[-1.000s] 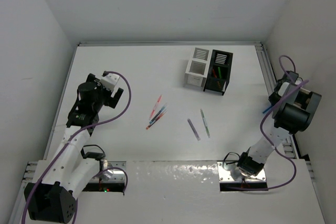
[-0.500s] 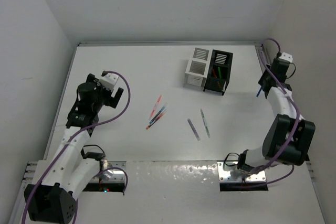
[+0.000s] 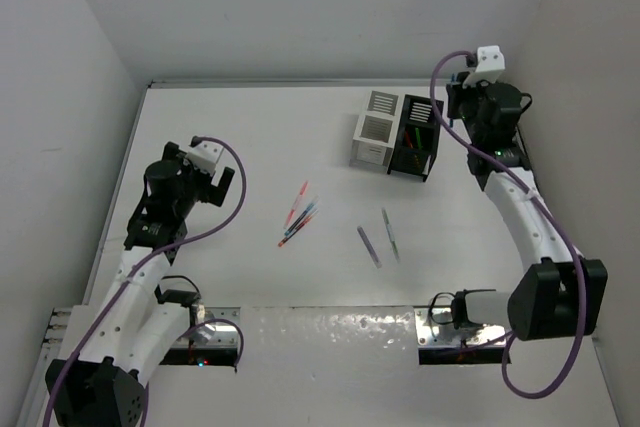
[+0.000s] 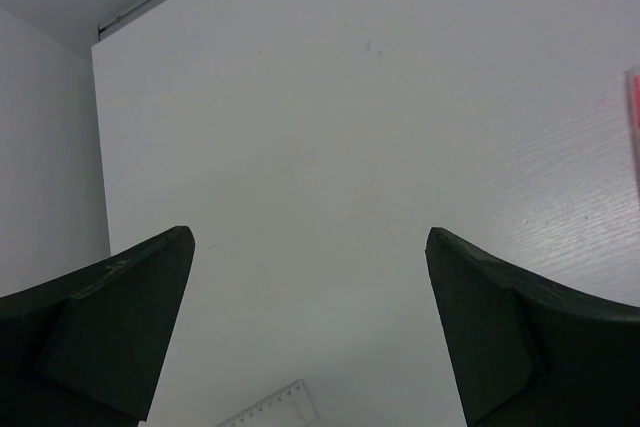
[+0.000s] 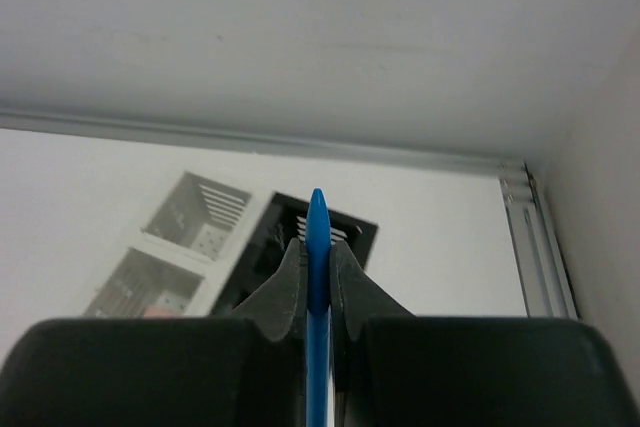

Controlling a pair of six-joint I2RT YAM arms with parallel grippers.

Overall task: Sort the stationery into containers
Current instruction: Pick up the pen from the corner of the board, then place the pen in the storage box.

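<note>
The black box's near section [image 3: 411, 151] holds pens, so I will lower my right gripper over it, to the left in the top view, and release the blue pen.
My right gripper [image 5: 318, 244] is shut on a blue pen [image 5: 318, 209] whose tip sticks out past the fingers. It is raised just right of the black box [image 3: 418, 137], which holds several pens and also shows in the right wrist view [image 5: 352, 230]. The white box [image 3: 374, 131] stands against the black box's left side. Loose pens lie mid-table: red ones [image 3: 297, 204], a blue one [image 3: 302, 221], a purple one [image 3: 369, 246] and a green-grey one [image 3: 389, 234]. My left gripper [image 4: 308, 237] is open and empty over the bare left side of the table.
A clear ruler [image 4: 270, 409] lies on the table below my left gripper. A pink thing [image 5: 150, 311] shows in the white box's near compartment. White walls close the table at the back and sides, with a metal rail [image 3: 505, 122] along the right edge.
My right arm has swung from the table's right edge up and left to beside the black box, carrying the blue pen. The left arm has barely moved.
</note>
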